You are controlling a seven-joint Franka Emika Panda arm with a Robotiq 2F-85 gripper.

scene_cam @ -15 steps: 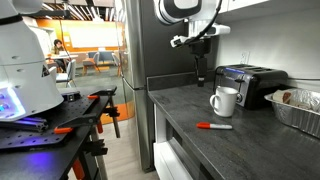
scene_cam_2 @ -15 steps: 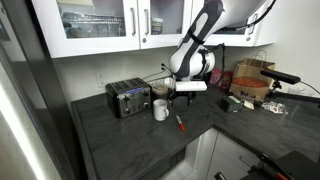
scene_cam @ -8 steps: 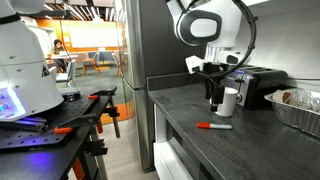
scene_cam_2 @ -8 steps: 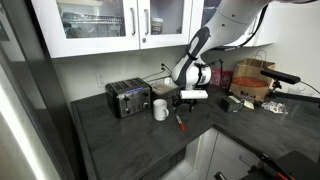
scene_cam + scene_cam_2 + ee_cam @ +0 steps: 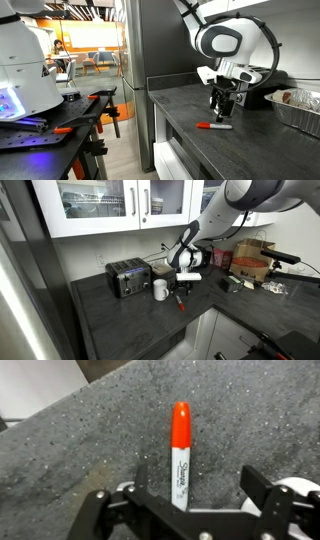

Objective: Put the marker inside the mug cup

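Observation:
I need to lower my gripper to that white end [image 5: 180, 482]. The marker lies flat, and its white end [image 5: 221, 127] is still below my open fingers.
A red-capped white marker [image 5: 179, 452] lies flat on the dark counter; it also shows in both exterior views [image 5: 213, 126] [image 5: 181, 303]. My gripper [image 5: 186, 508] is open and hangs just above it, the marker's white end lying between the two fingers. In the exterior views the gripper [image 5: 220, 106] [image 5: 184, 286] is low over the marker. The white mug [image 5: 160, 290] stands upright on the counter by the toaster; in an exterior view the arm hides most of it, and only its white rim shows at the wrist view's lower right [image 5: 300, 490].
A black toaster [image 5: 128, 278] stands behind the mug. A foil tray [image 5: 300, 108] sits at the counter's far end. Boxes and clutter [image 5: 250, 265] lie beyond the arm. The counter's front edge [image 5: 175, 135] is close to the marker.
The arm has swung right in exterior view 1, to in front of the toaster, and dropped toward the counter. The gripper now hangs low over the marker, in front of the mug.

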